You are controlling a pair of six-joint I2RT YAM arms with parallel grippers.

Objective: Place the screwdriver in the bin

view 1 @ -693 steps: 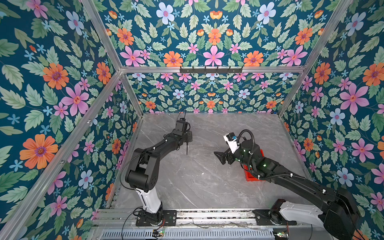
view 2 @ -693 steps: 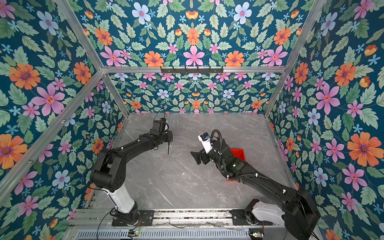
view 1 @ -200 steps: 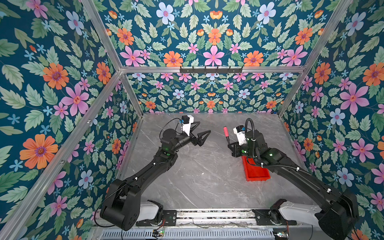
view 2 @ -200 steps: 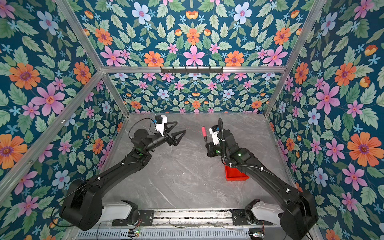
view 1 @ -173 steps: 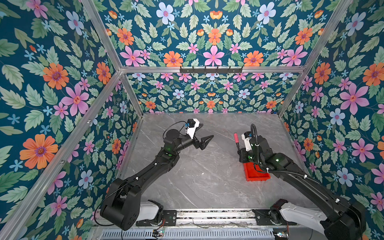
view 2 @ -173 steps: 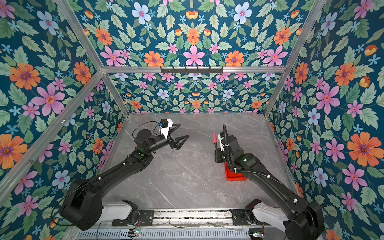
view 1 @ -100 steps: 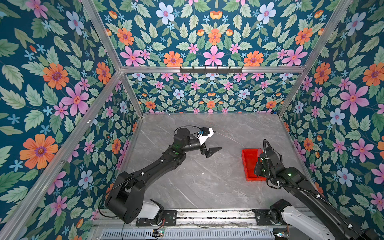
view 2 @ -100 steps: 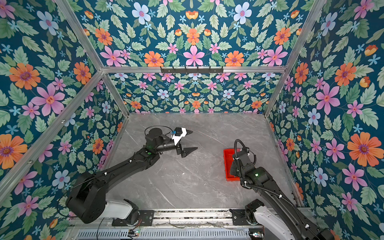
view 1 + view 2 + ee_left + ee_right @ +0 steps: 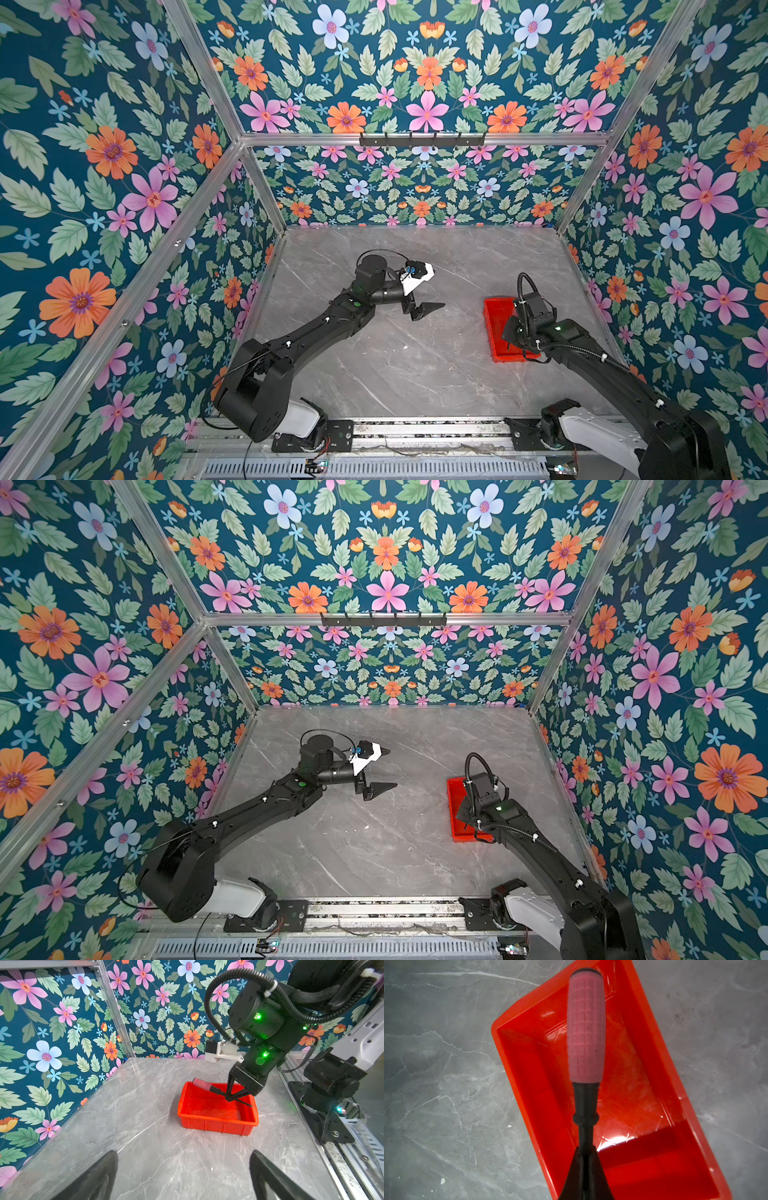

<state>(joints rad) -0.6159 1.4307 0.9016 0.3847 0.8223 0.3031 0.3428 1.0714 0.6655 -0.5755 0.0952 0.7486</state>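
I should next lower my right gripper between the bin's rims and let go of the screwdriver's stem, because my right gripper holds the screwdriver (image 9: 586, 1028) clear of the bin's bottom below.
The screwdriver (image 9: 586, 1028) has a pink ribbed handle and a thin dark shaft. My right gripper (image 9: 585, 1150) is shut on that shaft. It holds the tool tilted over the red bin (image 9: 633, 1088). In the left wrist view the screwdriver (image 9: 202, 1084) has its handle over the bin's (image 9: 216, 1124) far rim and its tip near the opposite rim, with the right gripper (image 9: 229, 1098) just inside. In both top views the right wrist covers part of the bin (image 9: 494, 316) (image 9: 455, 800) and hides the tool. My left gripper (image 9: 436, 286) (image 9: 390, 769) (image 9: 182, 1163) hangs open and empty over mid-table, facing the bin.
Floral walls close in the grey marble table on three sides. An aluminium rail (image 9: 415, 428) with both arm bases runs along the front edge. A black hook rack (image 9: 422, 139) sits high on the back wall. The bin stands near the right wall.
My right gripper has carried the screwdriver from the table's back middle toward the front right, ending over the bin. The open left gripper has swung rightward toward the table's middle.
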